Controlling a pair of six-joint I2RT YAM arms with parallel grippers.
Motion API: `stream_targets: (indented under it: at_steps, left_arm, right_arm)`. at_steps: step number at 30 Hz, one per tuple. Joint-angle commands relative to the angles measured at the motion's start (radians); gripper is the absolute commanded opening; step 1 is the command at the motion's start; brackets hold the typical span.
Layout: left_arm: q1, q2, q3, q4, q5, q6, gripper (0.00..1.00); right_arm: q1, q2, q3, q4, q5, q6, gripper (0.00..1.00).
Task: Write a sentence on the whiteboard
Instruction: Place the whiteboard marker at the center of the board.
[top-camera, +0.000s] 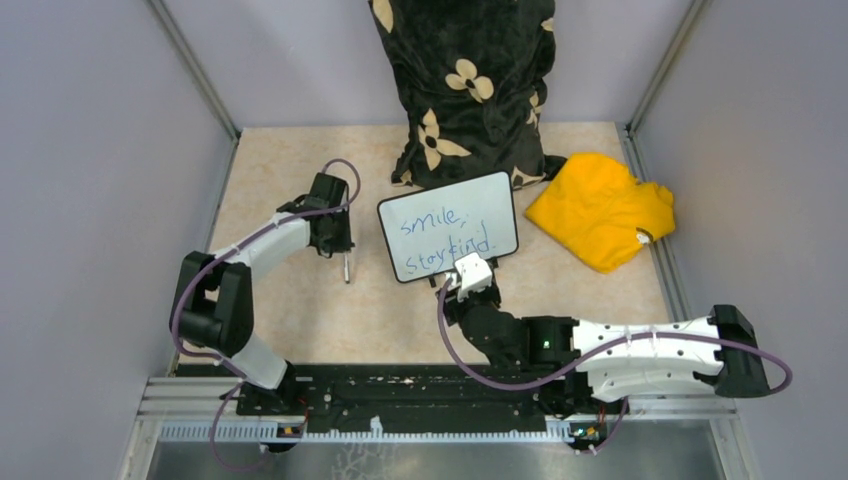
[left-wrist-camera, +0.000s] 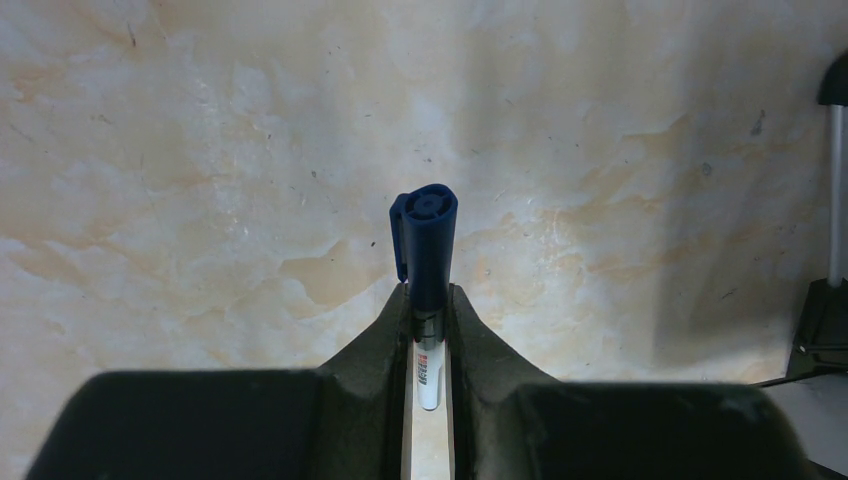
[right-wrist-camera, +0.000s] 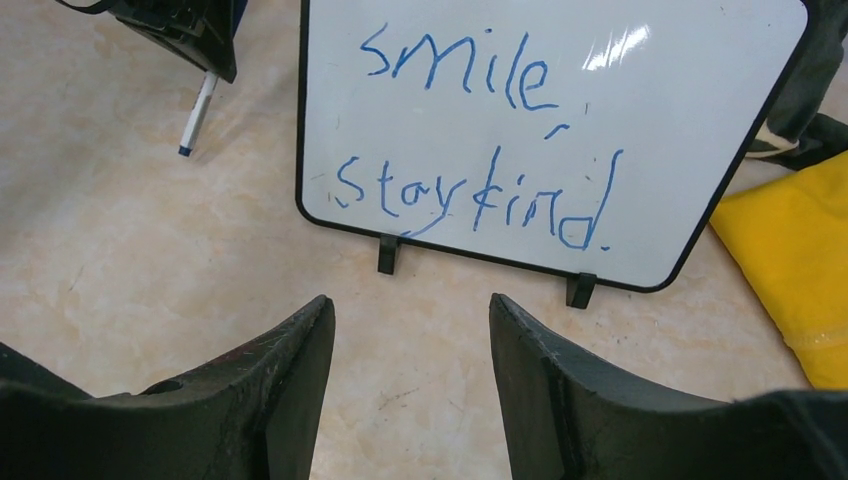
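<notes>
The left gripper brings the capped marker down onto the table beside the whiteboard (top-camera: 448, 228) next, then releases it, since both blue lines stand written.
The whiteboard (top-camera: 448, 228) (right-wrist-camera: 560, 120) stands tilted on its small black feet at mid-table. The sentence (top-camera: 445, 240) (right-wrist-camera: 470, 190) on it is in blue marker, in two lines: "smile," and "stay kind." My left gripper (top-camera: 338, 240) (left-wrist-camera: 428, 300) hovers left of the board, shut on a marker (left-wrist-camera: 428, 240) (right-wrist-camera: 197, 112) with a white barrel and a blue end that points down at the table. My right gripper (top-camera: 470, 272) (right-wrist-camera: 410, 310) sits just in front of the board's lower edge, open, with only bare tabletop between its fingers.
A crumpled yellow cloth (top-camera: 600, 208) (right-wrist-camera: 790, 270) lies right of the board. A black cushion with cream flowers (top-camera: 465, 90) stands behind the board against the back wall. Grey walls close in the beige tabletop (top-camera: 300, 310) on three sides.
</notes>
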Motion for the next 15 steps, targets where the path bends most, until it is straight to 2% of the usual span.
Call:
stream_targets:
  at_steps: [1,7,10,12,15]
  left_arm:
    - [0.008,0.005,-0.020,0.054,0.006,0.005,0.00]
    - [0.011,0.049,-0.004,0.065,0.043,-0.006,0.00]
    - [0.011,0.062,0.000,0.063,0.058,-0.008,0.00]
    - [0.011,0.064,-0.001,0.065,0.064,-0.010,0.00]
    - [0.011,0.065,-0.003,0.064,0.065,-0.011,0.00]
  right_arm:
    - [-0.023,0.005,0.059,0.052,0.008,0.011,0.57]
    - [-0.029,-0.008,0.052,0.079,0.058,0.022,0.57]
    - [-0.030,-0.056,0.002,0.178,0.082,0.007,0.59]
    - [-0.040,-0.096,-0.028,0.212,0.051,0.024,0.59]
    - [-0.111,-0.117,0.011,0.104,-0.069,0.122,0.59]
